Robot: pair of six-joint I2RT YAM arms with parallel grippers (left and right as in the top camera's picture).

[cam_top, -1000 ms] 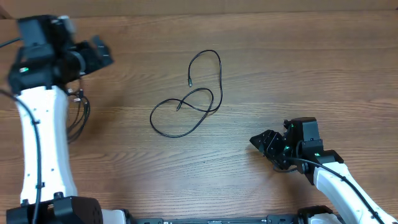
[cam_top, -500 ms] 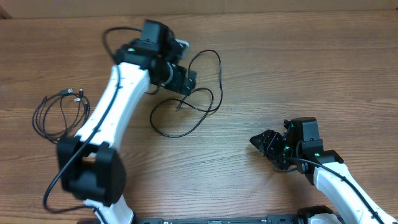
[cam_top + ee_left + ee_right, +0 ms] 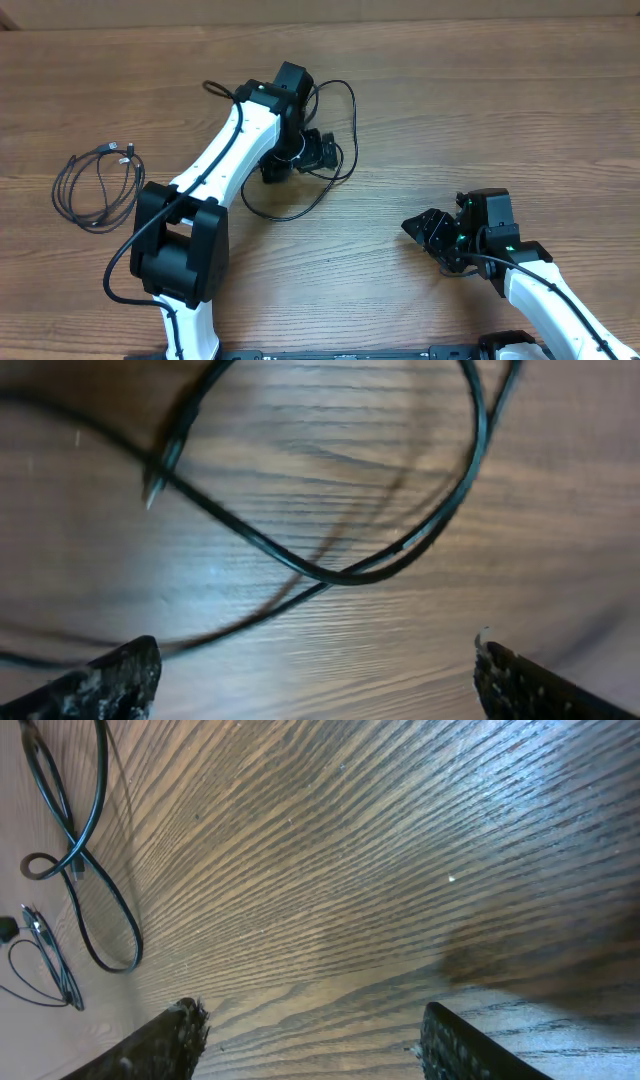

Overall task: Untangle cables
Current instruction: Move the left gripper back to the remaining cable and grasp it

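My left gripper turns across the black cable's upper part next, which slants ahead of my open fingers, and lowers to the cable's bend (image 3: 335, 178) (image 3: 345, 577).
One thin black cable (image 3: 290, 217) lies in crossed loops at the table's middle. My left gripper (image 3: 298, 162) hovers low over it, open and empty. In the left wrist view the cable's loop (image 3: 330, 572) and a silvery plug end (image 3: 155, 485) lie just ahead of the open fingers (image 3: 315, 685), untouched. A second black cable (image 3: 58, 192) lies coiled at the far left with its plugs near the top. My right gripper (image 3: 425, 232) is open and empty at the right front, well apart from both cables. Its wrist view (image 3: 315, 1040) shows the looped cable (image 3: 85, 840) far off.
The left arm's white links (image 3: 215, 160) stretch diagonally from the front left base to the middle, passing between the two cables. A thicker black wire runs along that arm. The right arm (image 3: 540, 290) rests at the front right.
My left arm has swung from the far left to the middle and lowered over the looped cable. The coiled cable now lies uncovered at the left. The right arm has not moved.
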